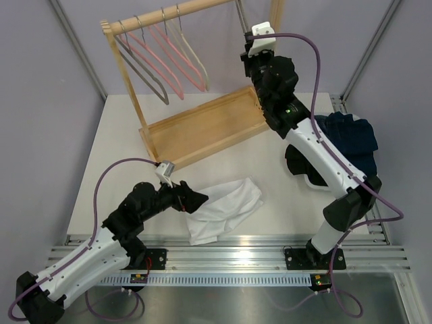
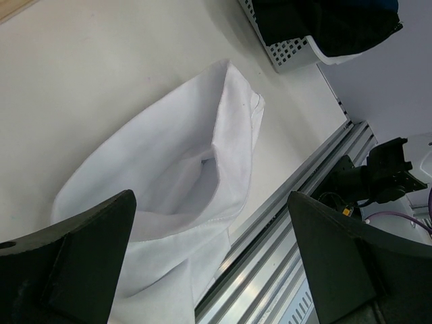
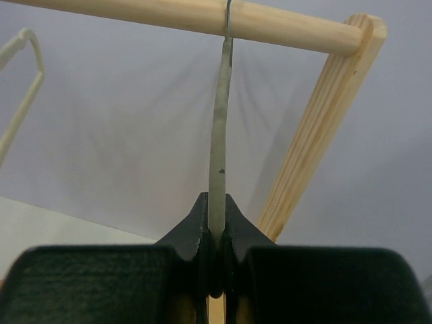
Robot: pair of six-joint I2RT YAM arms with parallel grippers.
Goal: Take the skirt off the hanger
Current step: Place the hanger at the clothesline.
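Note:
The pale hanger's hook is already over the wooden rod (image 1: 226, 2), so the robot's right gripper will next lower a little and open.
The white skirt (image 1: 226, 206) lies crumpled and free on the table by the near edge, and fills the left wrist view (image 2: 175, 155). My left gripper (image 1: 196, 199) hovers at its left end, open (image 2: 210, 199), with nothing between its fingers. My right gripper (image 1: 248, 57) is raised at the right end of the wooden rack. It is shut (image 3: 216, 202) on a pale hanger (image 3: 217, 135), seen edge-on. The hanger's hook is over the wooden rod (image 3: 169, 13).
The wooden rack (image 1: 202, 128) stands at the back with several pink, grey and cream hangers (image 1: 169, 61) on its rod. A white basket (image 2: 297, 50) of dark clothes (image 1: 351, 138) sits at the right. The metal rail (image 1: 236, 256) runs along the near edge.

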